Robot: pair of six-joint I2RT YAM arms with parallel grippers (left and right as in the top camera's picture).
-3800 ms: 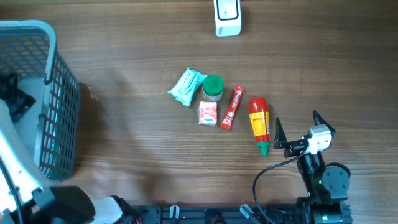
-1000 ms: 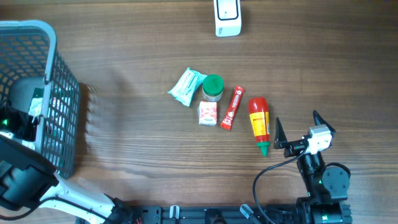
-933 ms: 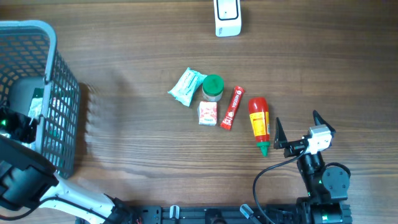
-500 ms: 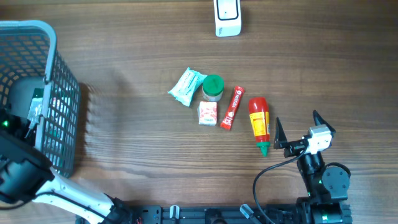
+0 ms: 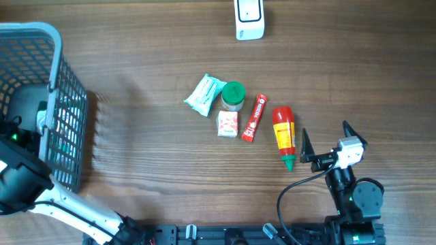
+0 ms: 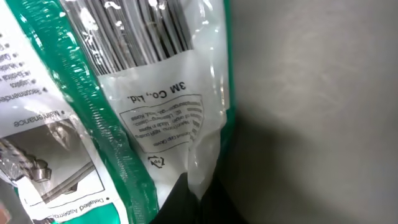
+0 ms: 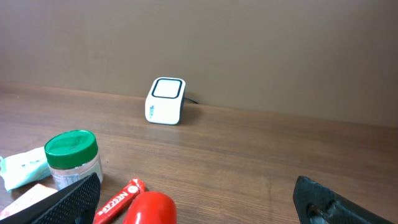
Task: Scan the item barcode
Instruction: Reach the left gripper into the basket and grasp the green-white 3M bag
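Observation:
My left gripper moves up over the basket's rim next, then down to the bare tabletop by the teal packet and releases, since that part lies empty.
My left gripper (image 6: 193, 200) is down inside the grey basket (image 5: 68, 116), shut on the clear plastic edge of a green and white 3M packet (image 6: 161, 112). From overhead that packet (image 5: 42, 114) shows only partly through the basket's mesh, beside my left arm (image 5: 17, 177). The white barcode scanner (image 5: 249, 19) stands at the table's far edge, also seen from the right wrist as a small white box (image 7: 165, 101). My right gripper (image 5: 325, 131) rests open at the front right, nothing between its fingers (image 7: 68, 200).
In the middle of the table lie a teal packet (image 5: 204, 94), a green-lidded jar (image 5: 233, 96), a pink packet (image 5: 227, 124), a red stick sachet (image 5: 254, 118) and a red sauce bottle (image 5: 284, 135), close to my right gripper.
Inside the basket my left arm has moved well down and its jaws have closed on the packet's edge. The right arm and the table items have not moved.

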